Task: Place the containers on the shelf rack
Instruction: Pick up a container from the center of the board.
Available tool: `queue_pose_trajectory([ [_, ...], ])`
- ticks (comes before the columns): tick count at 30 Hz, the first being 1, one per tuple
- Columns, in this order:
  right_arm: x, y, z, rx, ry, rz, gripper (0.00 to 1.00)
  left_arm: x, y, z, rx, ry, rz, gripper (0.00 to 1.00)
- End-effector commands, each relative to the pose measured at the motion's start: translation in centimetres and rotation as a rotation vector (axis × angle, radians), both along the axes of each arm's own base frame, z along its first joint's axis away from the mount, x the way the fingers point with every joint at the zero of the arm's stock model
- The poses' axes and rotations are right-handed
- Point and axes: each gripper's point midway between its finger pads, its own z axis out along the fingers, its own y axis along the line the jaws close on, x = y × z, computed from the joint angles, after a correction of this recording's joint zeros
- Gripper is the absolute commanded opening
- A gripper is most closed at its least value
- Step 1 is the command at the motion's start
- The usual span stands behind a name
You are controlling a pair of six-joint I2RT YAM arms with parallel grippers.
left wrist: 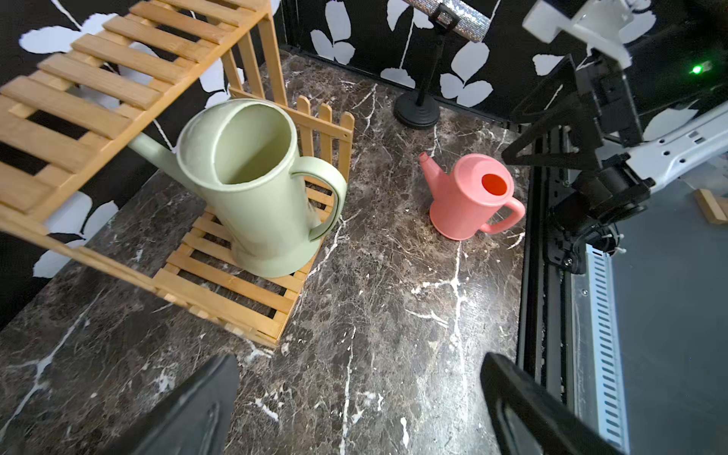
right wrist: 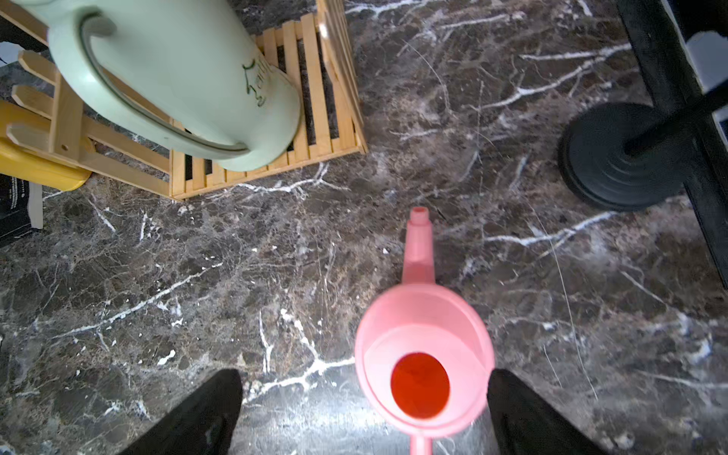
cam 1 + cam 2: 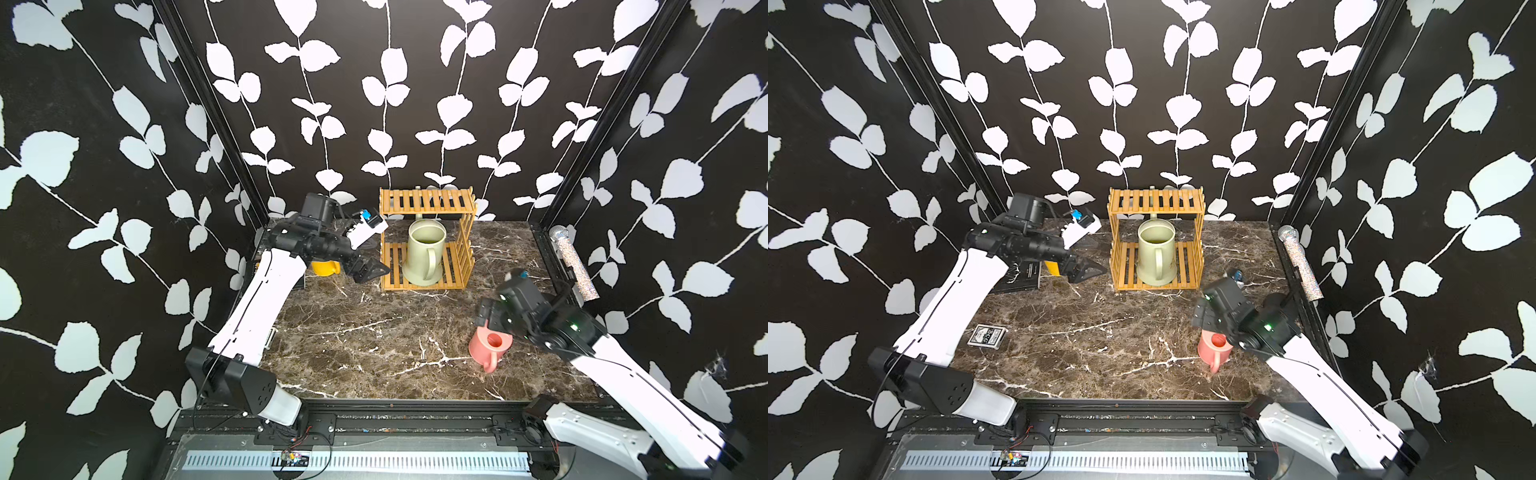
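Observation:
The right gripper draws back and down next until its fingers straddle the handle and close. The pink container's slim handle (image 3: 490, 363) (image 2: 420, 446) points back toward my base.
The pale green container (image 3: 424, 253) (image 3: 1156, 257) (image 1: 252, 189) stands upright on the lower tier of the wooden shelf rack (image 3: 426, 201) (image 3: 1156, 203) (image 1: 130, 59). A small yellow container (image 3: 326, 268) (image 2: 39, 165) sits on the table left of the rack, partly hidden by my left arm. My left gripper (image 3: 370, 270) (image 1: 354, 405) hovers open and empty beside the rack's left side. The pink container (image 3: 490, 345) (image 3: 1214, 347) (image 2: 423, 354) stands on the table at the right. My right gripper (image 3: 488, 322) (image 2: 362, 417) is open just above it, the can's body between the fingers, close to one finger.
A glittery microphone (image 3: 573, 266) leans along the right wall on a stand with a round black base (image 2: 618, 157). A black book (image 3: 1017, 276) lies under my left arm. A small card box (image 3: 987, 336) lies near the table's left edge.

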Motion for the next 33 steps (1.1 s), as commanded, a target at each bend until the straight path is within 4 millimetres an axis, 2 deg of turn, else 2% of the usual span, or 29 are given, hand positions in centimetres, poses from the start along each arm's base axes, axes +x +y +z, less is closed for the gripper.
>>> queue_pose_trajectory([
  [1, -3.5, -2.5, -1.2, -0.001, 0.082, -0.071, 0.99, -0.4, -1.2, 0.7, -0.001, -0.04, -0.037, 0.99],
  [8, -6.8, -4.1, -2.6, 0.003, 0.145, -0.1, 0.96, -1.8, -3.4, -0.8, 0.011, 0.022, -0.07, 0.98],
  [12, -7.7, -3.8, -3.6, 0.013, 0.169, -0.092, 0.92, -2.8, -4.1, -1.5, 0.013, 0.053, -0.086, 0.99],
  [17, -8.5, -3.6, -5.2, -0.023, 0.2, -0.081, 0.86, -3.0, -4.3, -1.8, 0.003, 0.082, -0.074, 0.99],
  [26, -7.3, -1.7, -8.5, -0.04, 0.188, -0.056, 0.69, -3.3, -4.2, -1.9, 0.0, 0.083, -0.069, 0.99],
  [33, -6.3, -0.7, -10.1, -0.085, 0.196, -0.043, 0.63, -3.3, -4.1, -1.8, 0.003, 0.076, -0.069, 0.98],
])
